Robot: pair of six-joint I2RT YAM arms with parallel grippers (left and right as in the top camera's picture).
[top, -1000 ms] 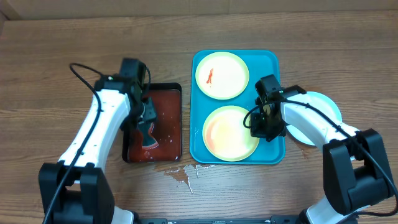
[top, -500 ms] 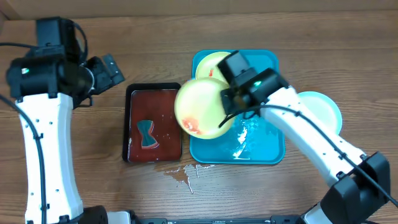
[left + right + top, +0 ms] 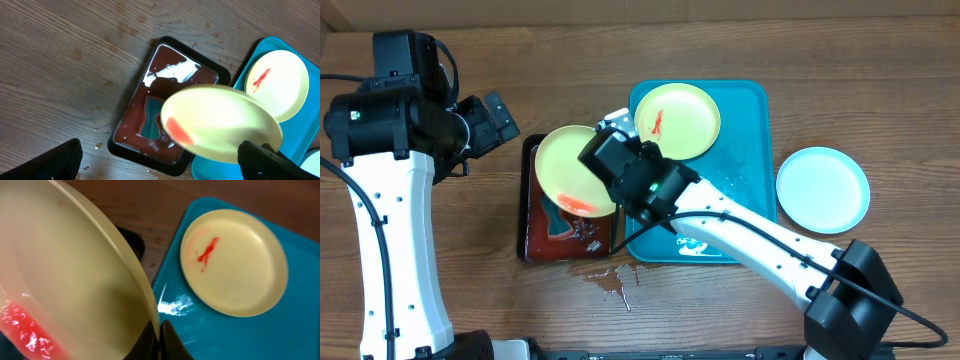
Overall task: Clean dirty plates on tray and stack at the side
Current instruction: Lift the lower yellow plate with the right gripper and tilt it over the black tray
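Note:
I should carry the yellow-green plate across the turquoise tray (image 3: 745, 180) with my right gripper next, lower it onto the pale blue-white plate (image 3: 823, 190) and let go, because that plate is already at the side.
My right gripper (image 3: 610, 170) is shut on the rim of a pale yellow-green plate (image 3: 570, 170) with a red sauce smear and holds it tilted above the dark red tray; the rim sits between its jaws (image 3: 159, 335) in the right wrist view, where the plate (image 3: 75, 275) fills the left. A second yellow-green plate (image 3: 678, 120) with a red smear lies at the back of the turquoise tray (image 3: 745, 180). A pale blue-white plate (image 3: 823, 190) lies on the bare wood to the right. My left gripper (image 3: 492, 115) is open and empty, raised at the back left (image 3: 160, 170).
A black-rimmed dark red tray (image 3: 535, 235) holds reddish liquid and a teal hourglass-shaped thing (image 3: 149, 125), partly under the held plate. Spilled drops (image 3: 610, 280) lie on the wood in front of it. The turquoise tray's floor is wet.
My right gripper lifted the front plate off the turquoise tray and carried it left over the dark red tray. My left gripper rose out of the dark red tray to the back left.

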